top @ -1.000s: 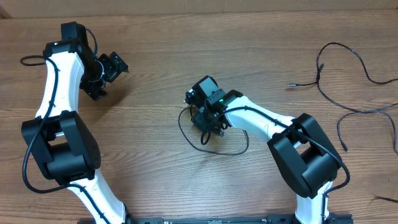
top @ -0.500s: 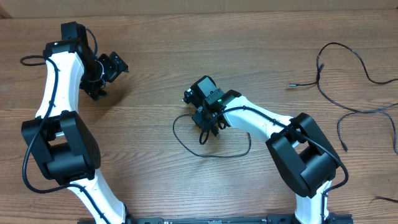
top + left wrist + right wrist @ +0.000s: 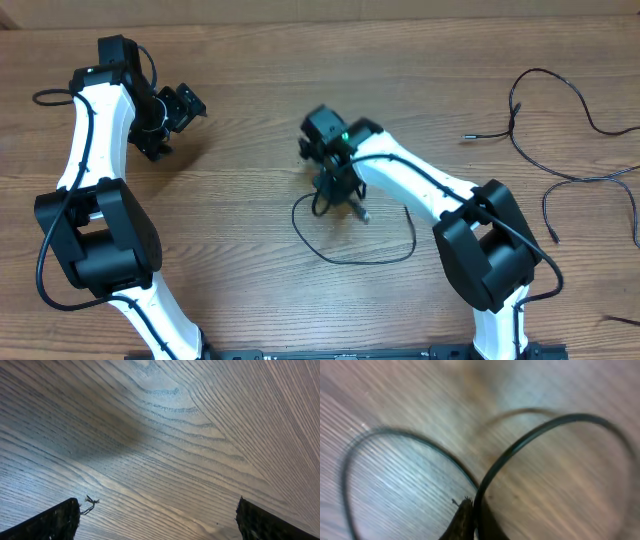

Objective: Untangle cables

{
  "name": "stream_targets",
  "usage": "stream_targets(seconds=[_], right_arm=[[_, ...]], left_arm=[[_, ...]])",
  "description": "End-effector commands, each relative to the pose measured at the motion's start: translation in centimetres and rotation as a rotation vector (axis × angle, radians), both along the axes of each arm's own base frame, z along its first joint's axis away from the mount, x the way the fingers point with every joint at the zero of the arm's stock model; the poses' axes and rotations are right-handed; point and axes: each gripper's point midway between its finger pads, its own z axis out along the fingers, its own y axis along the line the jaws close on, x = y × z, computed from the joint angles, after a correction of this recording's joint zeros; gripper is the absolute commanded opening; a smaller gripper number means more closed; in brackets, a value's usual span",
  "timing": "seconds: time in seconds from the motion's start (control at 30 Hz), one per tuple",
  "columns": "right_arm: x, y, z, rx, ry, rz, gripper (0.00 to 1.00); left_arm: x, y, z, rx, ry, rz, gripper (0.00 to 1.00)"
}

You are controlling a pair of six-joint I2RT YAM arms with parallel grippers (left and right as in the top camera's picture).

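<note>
The cable still lies looped on the wood, so I will raise my right gripper high and outward, tilting it up, and the held cable will then slip out of its closed fingers.
A thin black cable (image 3: 352, 260) lies in a wide loop on the wooden table at the centre. My right gripper (image 3: 336, 192) is shut on this cable and holds part of it off the wood. In the right wrist view the cable (image 3: 545, 425) curves up and away from the closed jaws of the right gripper (image 3: 475, 512). A frayed bit of thread (image 3: 362, 215) shows just beside the grip. More loose black cables (image 3: 560, 95) sprawl at the far right. My left gripper (image 3: 186, 106) stands open at the upper left, with only bare wood between its fingers (image 3: 55, 522).
Another loose black cord (image 3: 590, 180) runs along the right edge, with a plug tip (image 3: 468, 137) pointing inward. The left arm's thicker cable (image 3: 45, 97) loops by the table's left edge. The arm bases stand at the front edge.
My right gripper has closed on the centre cable and risen with it. The loop on the table has spread wider to the right. The left arm has not moved.
</note>
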Motion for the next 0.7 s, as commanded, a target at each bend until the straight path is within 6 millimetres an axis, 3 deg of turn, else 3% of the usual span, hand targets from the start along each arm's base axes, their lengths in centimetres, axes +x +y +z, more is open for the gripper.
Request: stream_targets(seconds=[0.0,0.3,0.5,0.67], right_arm=[[4.0,1.2,8.8,0.079,-0.208,-0.042,0.04],[8.8,0.9,24.8,0.198,-0.6,-0.131,0.04],[12.0,-0.9,32.1,0.258,-0.829,-0.242,0.04],[15.3,-2.9,36.8,0.36,-0.997,-0.334,0.04]], left_arm=[[-0.2,-0.1,0.2,0.008,-0.003,-0.013,1.0],[-0.2,-0.1,0.2,0.008,-0.003,-0.013,1.0],[-0.2,-0.1,0.2,0.008,-0.003,-0.013,1.0],[-0.2,-0.1,0.2,0.008,-0.003,-0.013,1.0]])
